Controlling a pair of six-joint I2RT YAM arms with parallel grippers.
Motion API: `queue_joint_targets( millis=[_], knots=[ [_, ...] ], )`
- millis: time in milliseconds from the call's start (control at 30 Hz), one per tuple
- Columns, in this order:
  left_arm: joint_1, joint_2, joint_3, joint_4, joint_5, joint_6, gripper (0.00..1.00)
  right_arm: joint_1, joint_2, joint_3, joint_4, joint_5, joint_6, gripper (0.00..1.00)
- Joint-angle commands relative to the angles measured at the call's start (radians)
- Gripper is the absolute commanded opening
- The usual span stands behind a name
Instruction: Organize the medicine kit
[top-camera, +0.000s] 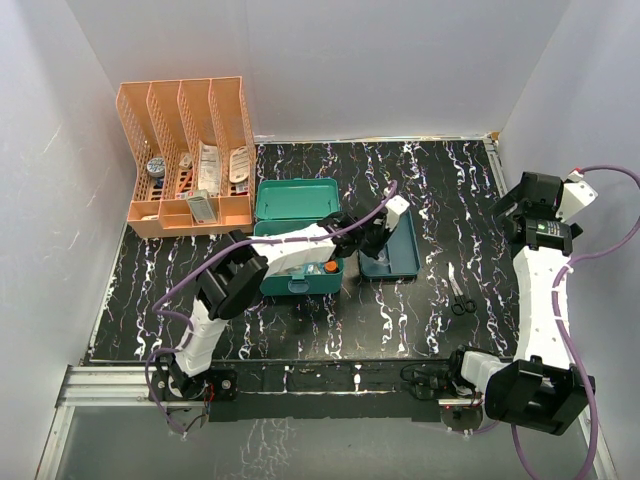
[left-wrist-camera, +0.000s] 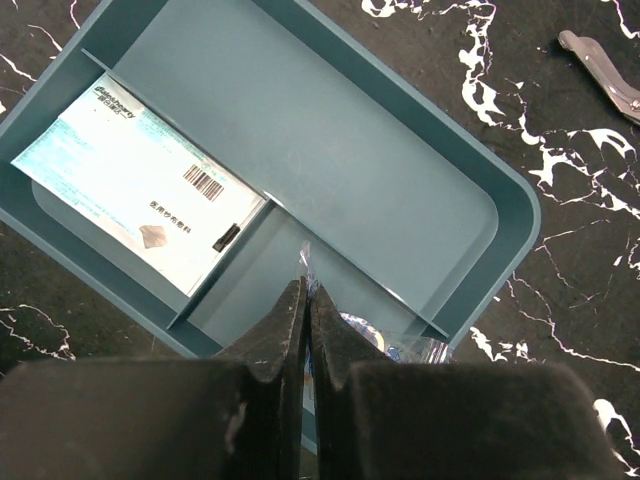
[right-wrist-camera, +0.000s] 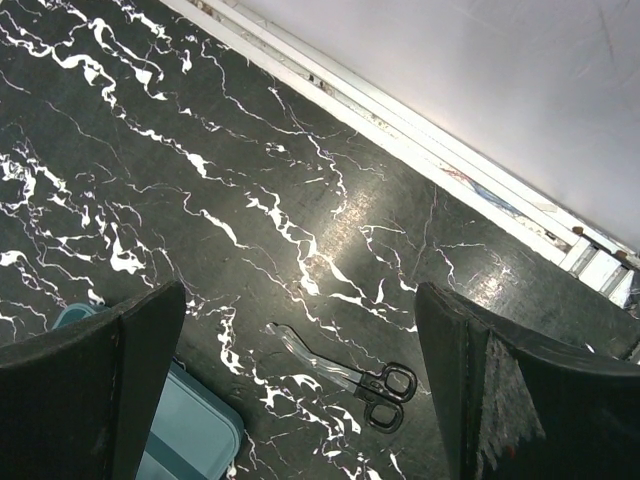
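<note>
My right gripper should move down to the left in the top view next and turn so its open fingers are on both sides of the blades near the scissors' tip, because the scissors' blades lie at an angle.
The teal medicine kit (top-camera: 290, 283) stands open mid-table, its lid (top-camera: 295, 198) laid back, with a few small items inside. Its darker teal insert tray (top-camera: 405, 255) lies on the table just right of the box. My left gripper (top-camera: 373, 242) hangs over the tray's near end, shut on a clear packet (left-wrist-camera: 400, 346) with blue print, above a small compartment of the tray (left-wrist-camera: 330, 130). A white and blue sachet (left-wrist-camera: 130, 180) lies in the neighbouring compartment. My right gripper (right-wrist-camera: 300, 300) is open and holds nothing, high above the scissors (right-wrist-camera: 345, 372).
An orange slotted rack (top-camera: 190, 160) with several supplies stands at the back left. Black-handled scissors (top-camera: 458, 296) lie on the marble top right of the tray. The right arm (top-camera: 540, 280) rises along the right wall. A corner of the tray (right-wrist-camera: 195, 435) shows in the right wrist view.
</note>
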Motion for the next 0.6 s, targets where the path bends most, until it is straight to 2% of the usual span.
queue_joint_targets(
  millis=[0,233,333,367,467,567],
  knots=[
    [-0.004,0.003,0.019,0.002,-0.025,-0.031,0.00,-0.003,-0.018,-0.007,0.049,-0.002,-0.011,0.99],
    [-0.004,0.040,0.039,-0.031,-0.049,-0.030,0.02,-0.003,-0.010,-0.013,0.046,-0.014,-0.028,0.98],
    [-0.004,0.052,0.058,-0.055,-0.053,-0.019,0.27,-0.004,0.011,-0.009,0.033,-0.033,-0.045,0.98],
    [-0.004,0.053,0.056,-0.054,-0.051,-0.015,0.32,-0.004,0.019,-0.007,0.030,-0.047,-0.057,0.98],
    [-0.004,0.048,0.052,-0.053,-0.047,-0.011,0.46,-0.004,0.045,0.007,0.013,-0.097,-0.113,0.98],
    [-0.005,0.045,0.059,-0.064,-0.040,-0.010,0.51,-0.003,0.062,0.028,-0.014,-0.155,-0.193,0.98]
  ],
)
